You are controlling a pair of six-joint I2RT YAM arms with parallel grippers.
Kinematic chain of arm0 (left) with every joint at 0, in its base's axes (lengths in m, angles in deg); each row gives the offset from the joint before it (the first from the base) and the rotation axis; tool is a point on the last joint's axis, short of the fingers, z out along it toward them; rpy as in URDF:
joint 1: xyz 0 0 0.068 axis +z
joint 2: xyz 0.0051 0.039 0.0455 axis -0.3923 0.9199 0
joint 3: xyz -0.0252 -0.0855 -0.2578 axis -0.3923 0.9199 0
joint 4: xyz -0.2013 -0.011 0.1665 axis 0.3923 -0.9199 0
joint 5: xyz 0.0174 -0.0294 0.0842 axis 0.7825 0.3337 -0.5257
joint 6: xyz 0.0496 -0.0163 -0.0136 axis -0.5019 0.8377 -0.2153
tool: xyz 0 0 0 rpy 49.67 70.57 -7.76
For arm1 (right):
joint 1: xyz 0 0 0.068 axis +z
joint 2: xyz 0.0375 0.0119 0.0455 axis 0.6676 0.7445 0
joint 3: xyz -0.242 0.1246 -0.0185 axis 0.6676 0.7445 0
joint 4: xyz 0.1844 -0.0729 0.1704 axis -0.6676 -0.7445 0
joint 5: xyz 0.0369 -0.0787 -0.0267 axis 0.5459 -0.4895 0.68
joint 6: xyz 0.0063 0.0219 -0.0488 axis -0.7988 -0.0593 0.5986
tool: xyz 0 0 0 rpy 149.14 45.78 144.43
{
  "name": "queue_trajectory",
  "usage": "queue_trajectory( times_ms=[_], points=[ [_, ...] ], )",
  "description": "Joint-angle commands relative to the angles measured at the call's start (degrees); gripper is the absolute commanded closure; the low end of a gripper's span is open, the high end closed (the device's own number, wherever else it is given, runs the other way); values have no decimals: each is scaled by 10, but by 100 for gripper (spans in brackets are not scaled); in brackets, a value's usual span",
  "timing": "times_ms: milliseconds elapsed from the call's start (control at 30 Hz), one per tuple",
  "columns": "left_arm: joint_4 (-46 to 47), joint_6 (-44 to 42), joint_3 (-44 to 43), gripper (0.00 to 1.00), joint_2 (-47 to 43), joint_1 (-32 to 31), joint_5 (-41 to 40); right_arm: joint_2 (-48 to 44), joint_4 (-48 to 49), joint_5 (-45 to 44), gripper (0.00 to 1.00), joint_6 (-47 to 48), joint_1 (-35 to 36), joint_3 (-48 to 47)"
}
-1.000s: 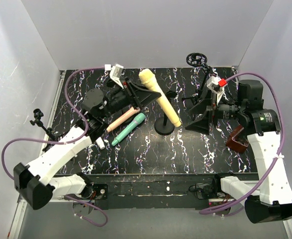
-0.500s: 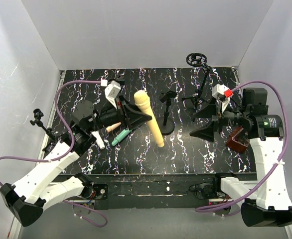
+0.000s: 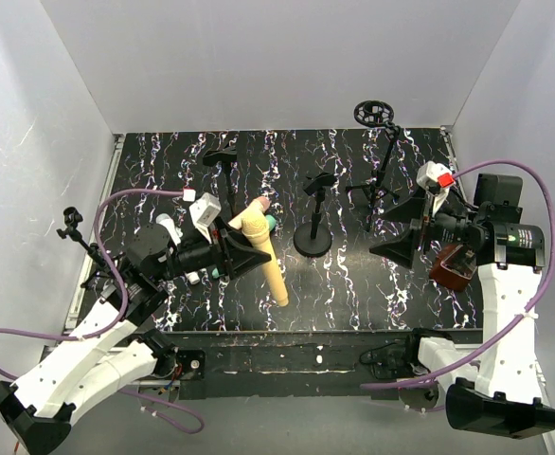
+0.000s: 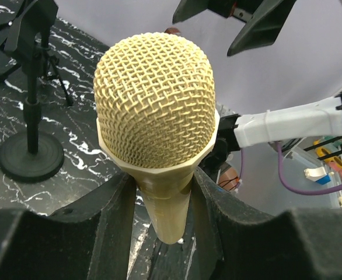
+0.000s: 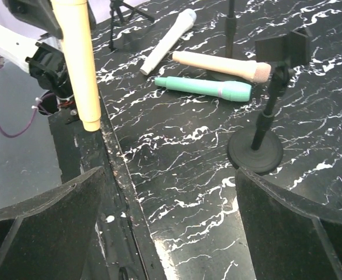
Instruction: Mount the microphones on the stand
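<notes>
The tripod stand's pole [image 3: 389,152] stands outward of my open right gripper, so my right gripper moves outward to it next and closes there, just below the ring top.
My left gripper [image 3: 242,252] is shut on the yellow-tan microphone [image 3: 266,261] just below its mesh head and holds it above the table, left of the round-base stand [image 3: 313,239]. In the left wrist view the microphone's head [image 4: 156,108] fills the middle, my gripper [image 4: 162,201] pinches its handle, and the stand [image 4: 31,116] is at the left. My right gripper [image 3: 401,242] is open and empty, to the right of the stand. The right wrist view shows the peach-pink [image 5: 220,65], teal-green [image 5: 206,87] and white [image 5: 168,42] microphones lying on the table beyond the stand [image 5: 264,116], and my open gripper [image 5: 171,216].
A tripod stand with a round ring top [image 3: 377,115] stands at the back right. A small clip stand [image 3: 219,157] is at the back left and another [image 3: 74,227] at the left edge. A dark red-brown object [image 3: 451,267] sits by the right arm.
My left arm has pulled back toward the near left, carrying the yellow-tan microphone away from the stand. My right gripper has drawn back to the right.
</notes>
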Motion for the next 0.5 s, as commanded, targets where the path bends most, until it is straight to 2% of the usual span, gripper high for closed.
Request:
queue_trajectory(
  times_ms=[0, 467],
  points=[
    [-19, -47, 16, 100, -18, 1, -20, 1, 5, -11, 2, 15, -17, -12],
    [-37, -90, 54, 100, -32, 0, -36, 21, 143, -96, 5, -81, -70, 18]
  ],
)
